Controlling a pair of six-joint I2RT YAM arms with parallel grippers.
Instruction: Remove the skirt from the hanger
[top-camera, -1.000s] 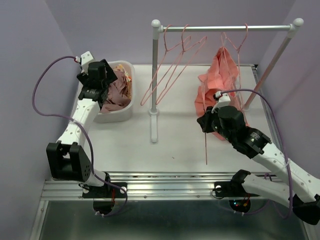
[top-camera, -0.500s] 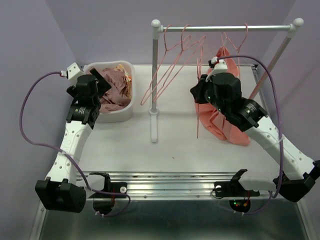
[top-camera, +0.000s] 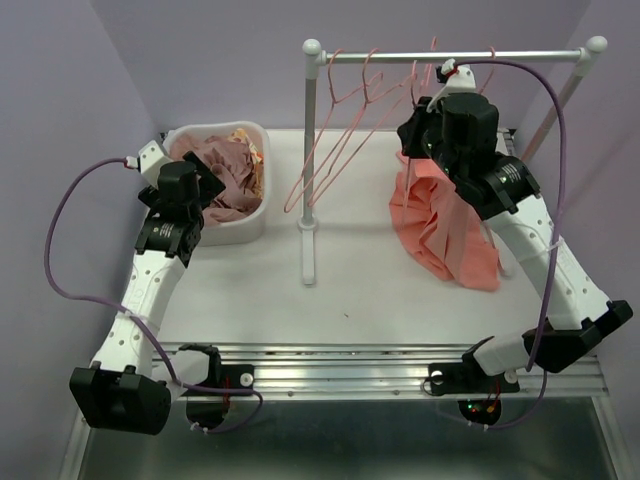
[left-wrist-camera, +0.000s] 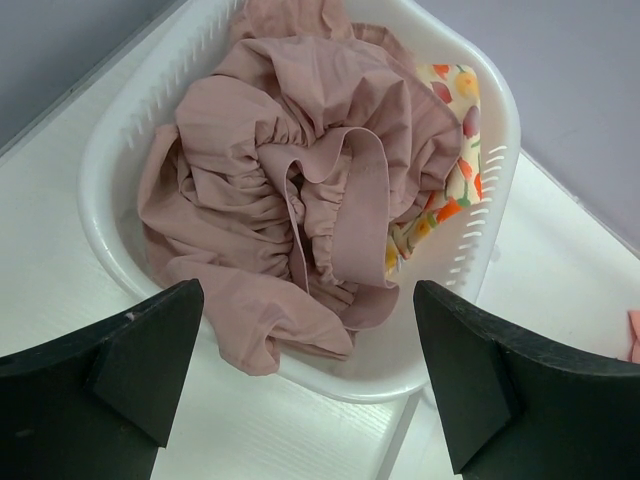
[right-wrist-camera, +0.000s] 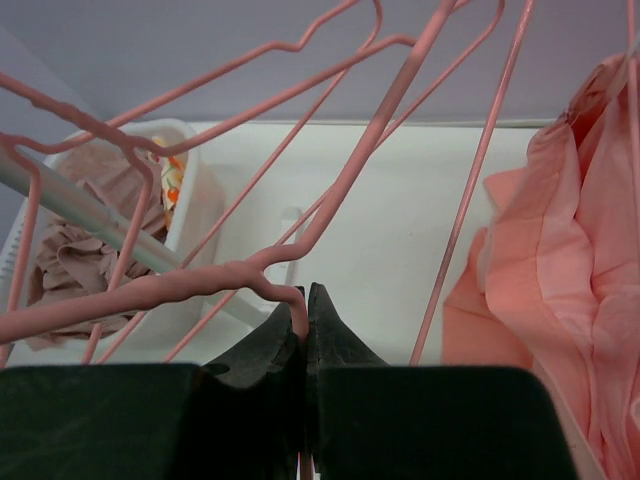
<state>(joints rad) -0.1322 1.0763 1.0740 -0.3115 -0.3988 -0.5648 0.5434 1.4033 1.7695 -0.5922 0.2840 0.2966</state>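
My right gripper holds the hanger wire, and the coral skirt sits off to one side of the wire. My right gripper should next move outward toward the rack's bar (top-camera: 520, 57), then open around the wire.
The coral skirt (top-camera: 440, 225) hangs from a hanger on the rack at the right; its top is hidden behind my right arm. It also shows at the right edge of the right wrist view (right-wrist-camera: 585, 290). My right gripper (top-camera: 408, 128) is raised close under the rack's rail (top-camera: 520, 57) and is shut (right-wrist-camera: 306, 312) on the wire of a pink hanger (right-wrist-camera: 200, 285). My left gripper (top-camera: 205, 178) is open and empty (left-wrist-camera: 305, 300), just above the near rim of the white basket (left-wrist-camera: 500, 130).
Several bare pink hangers (top-camera: 340, 130) hang from the rail beside the rack's left post (top-camera: 311, 150). The white basket (top-camera: 252, 222) at the back left holds a mauve garment (left-wrist-camera: 300, 200) and a flowered cloth (left-wrist-camera: 450, 100).
My right gripper has moved back and up to the rail with the pink hanger in it. The skirt has stayed where it was. My left arm has drawn back from the basket.
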